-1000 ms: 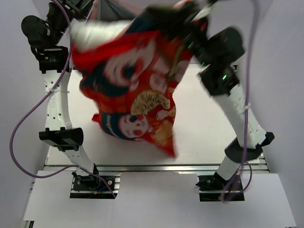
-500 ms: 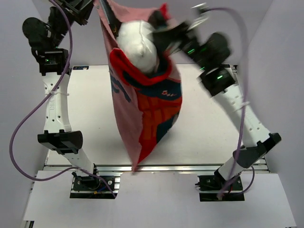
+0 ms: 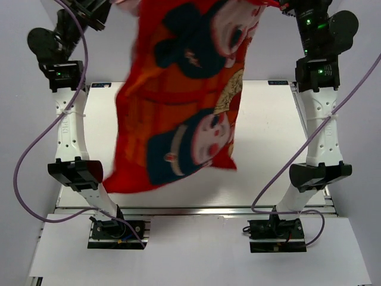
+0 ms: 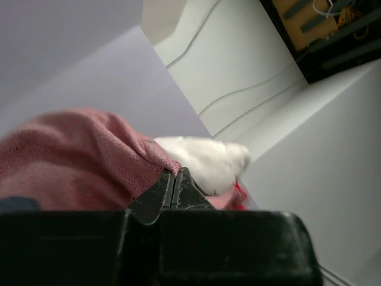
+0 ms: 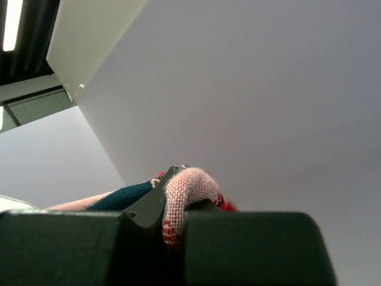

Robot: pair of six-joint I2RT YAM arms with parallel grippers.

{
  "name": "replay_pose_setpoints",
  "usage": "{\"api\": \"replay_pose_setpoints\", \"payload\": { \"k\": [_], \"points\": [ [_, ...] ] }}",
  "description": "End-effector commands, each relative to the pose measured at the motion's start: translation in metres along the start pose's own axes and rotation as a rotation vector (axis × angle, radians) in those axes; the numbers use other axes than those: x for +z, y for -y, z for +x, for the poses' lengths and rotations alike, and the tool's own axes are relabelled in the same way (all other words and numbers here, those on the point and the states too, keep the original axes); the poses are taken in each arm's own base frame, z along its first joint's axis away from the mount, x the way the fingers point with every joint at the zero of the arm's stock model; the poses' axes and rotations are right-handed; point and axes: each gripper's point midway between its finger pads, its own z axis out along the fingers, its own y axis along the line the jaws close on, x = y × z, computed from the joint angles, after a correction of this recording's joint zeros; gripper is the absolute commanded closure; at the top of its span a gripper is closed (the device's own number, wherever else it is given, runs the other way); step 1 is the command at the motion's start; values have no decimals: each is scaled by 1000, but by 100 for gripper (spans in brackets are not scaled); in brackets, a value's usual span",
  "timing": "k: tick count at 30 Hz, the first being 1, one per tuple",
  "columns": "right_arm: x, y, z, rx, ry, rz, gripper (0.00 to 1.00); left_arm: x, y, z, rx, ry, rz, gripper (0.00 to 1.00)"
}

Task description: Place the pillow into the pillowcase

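The pillowcase hangs high above the table, so the left gripper, its fingers shut on the pillowcase's edge, should go down next toward the white table to release it.
The red-orange pillowcase (image 3: 184, 101) with cartoon figures and navy patches hangs high over the table, stretched between both raised arms. Its faded pink reverse (image 4: 71, 161) bunches at my left gripper (image 4: 174, 179), whose jaws are shut on its edge. A white corner of the pillow (image 4: 208, 161) pokes out just beyond those fingertips; the pillow does not show in the top view. My right gripper (image 5: 175, 190) is shut on a fold of the pillowcase (image 5: 187, 190) that loops over its fingertips. Both gripper tips sit at or beyond the top view's upper edge.
The white table (image 3: 268, 143) lies below the hanging cloth, with its metal front rail (image 3: 196, 210) and the two arm bases (image 3: 116, 229) near me. Grey walls close in left and right. Purple cables (image 3: 24, 161) loop beside each arm.
The right arm swung out to the right, and the pillowcase went from hanging narrow with the pillow showing at its mouth to spread wide and flat, hiding the pillow.
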Motion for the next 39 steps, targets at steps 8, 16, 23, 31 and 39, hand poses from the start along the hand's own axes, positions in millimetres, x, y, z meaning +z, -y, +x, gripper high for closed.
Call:
{"api": "replay_pose_setpoints", "payload": {
  "k": [8,16,23,31,39],
  "points": [
    [-83,-164,62,241,-272,-512,100,33,13,39,-93,12,74,100],
    [-86,-285,-9,291,-5,-737,100,23,42,35,-105,15,213,100],
    [-26,-112,-122,-31,541,-104,100,-13,84,-25,-85,290,277,100],
    [-12,-8,-72,-140,323,106,100,-12,62,-29,-89,276,192,100],
    [-51,-232,2,210,107,-555,100,62,-37,78,-188,-46,23,100]
  ]
}}
